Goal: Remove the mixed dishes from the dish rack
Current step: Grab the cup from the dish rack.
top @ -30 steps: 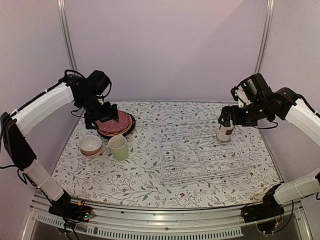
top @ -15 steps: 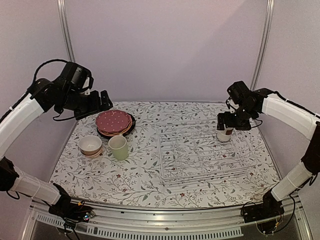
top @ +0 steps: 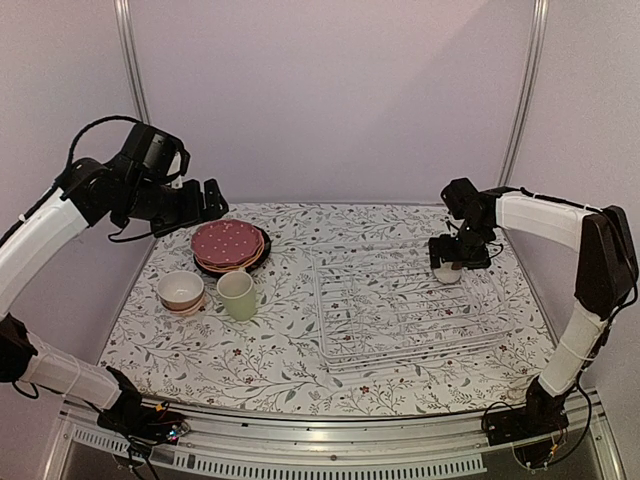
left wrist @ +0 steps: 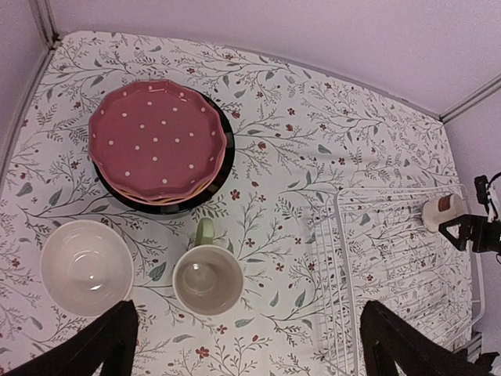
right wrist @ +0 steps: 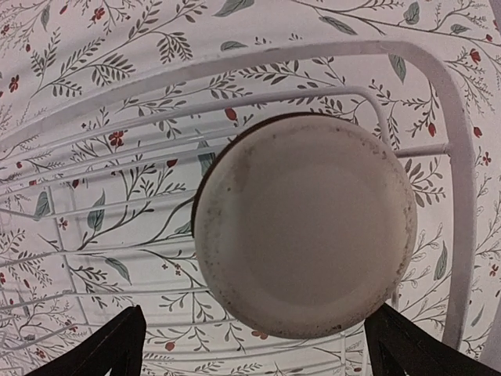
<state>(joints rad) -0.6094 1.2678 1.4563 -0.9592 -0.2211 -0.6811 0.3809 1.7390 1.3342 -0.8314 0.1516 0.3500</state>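
The right gripper moves outward next until its open fingers are on either side of the cup, since the small cup's round pale bottom lies just outward of them.
The white wire dish rack lies right of centre. A small grey-white cup stands in its far right corner. My right gripper hovers just above this cup, jaws open. In the right wrist view the cup's round pale face fills the middle, just above and between the fingertips of the right gripper. My left gripper is raised over the back left, open and empty. Below it lie the maroon dotted plate on a stack, a pale bowl and the pale green cup.
The plate stack, bowl and green cup sit on the floral tablecloth left of the rack. Apart from the small cup, I see no dishes in the rack. Rack wires surround the small cup.
My left gripper has lifted off the plate stack and drawn back to the upper left. My right arm has swung round and lowered its wrist over the small cup.
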